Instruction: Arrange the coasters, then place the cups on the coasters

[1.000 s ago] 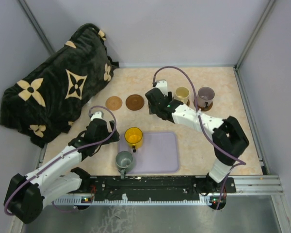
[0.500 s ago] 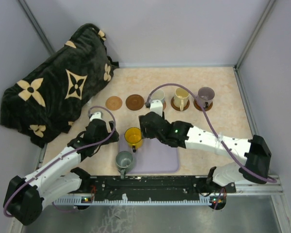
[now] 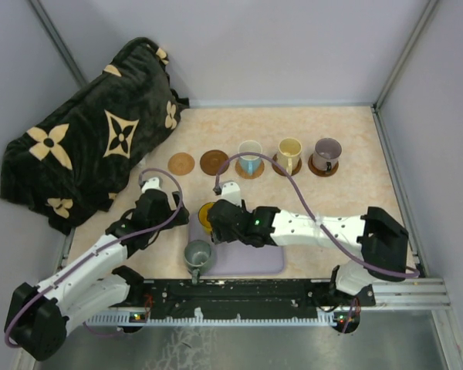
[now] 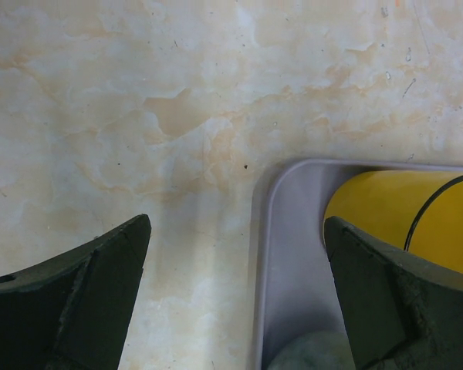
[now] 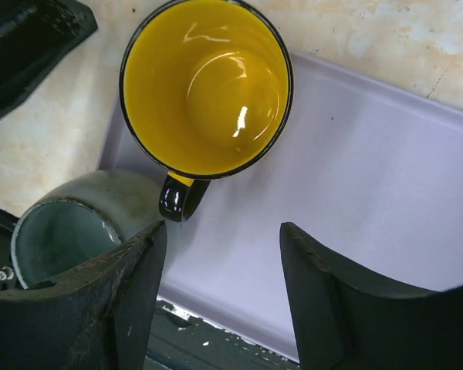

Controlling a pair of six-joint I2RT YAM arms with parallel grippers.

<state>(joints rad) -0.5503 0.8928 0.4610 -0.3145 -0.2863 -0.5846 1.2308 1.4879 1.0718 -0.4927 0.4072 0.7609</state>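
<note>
Next, the left gripper lifts across the tray (image 5: pixel 355 154) and lowers around the yellow cup's slim, jutting handle, which lies to its right in the top view.
The yellow cup (image 5: pixel 208 85) stands upright on the lavender tray (image 5: pixel 355 154), its dark handle (image 5: pixel 181 196) pointing at my right gripper (image 5: pixel 224 293), which hovers open and empty just above it. The grey-green cup (image 5: pixel 69 231) sits against the tray's near left corner. In the top view my right gripper (image 3: pixel 225 223) covers most of the yellow cup (image 3: pixel 206 212). The left gripper (image 4: pixel 239 308) is open, low over the table at the tray's left rim (image 4: pixel 266 254). At the back, the white cup (image 3: pixel 250 158), cream cup (image 3: pixel 289 153) and purple cup (image 3: pixel 326 154) each stand on a coaster. Two coasters (image 3: pixel 181 163) (image 3: pixel 214 162) lie bare.
A dark blanket with tan flowers (image 3: pixel 92 131) is heaped at the back left. Grey walls close the table on three sides. The arms' base rail (image 3: pixel 239 297) runs along the near edge.
My right arm swung from the back row, leaving the white cup on its coaster, forward and left to above the yellow cup. The left arm stayed put.
</note>
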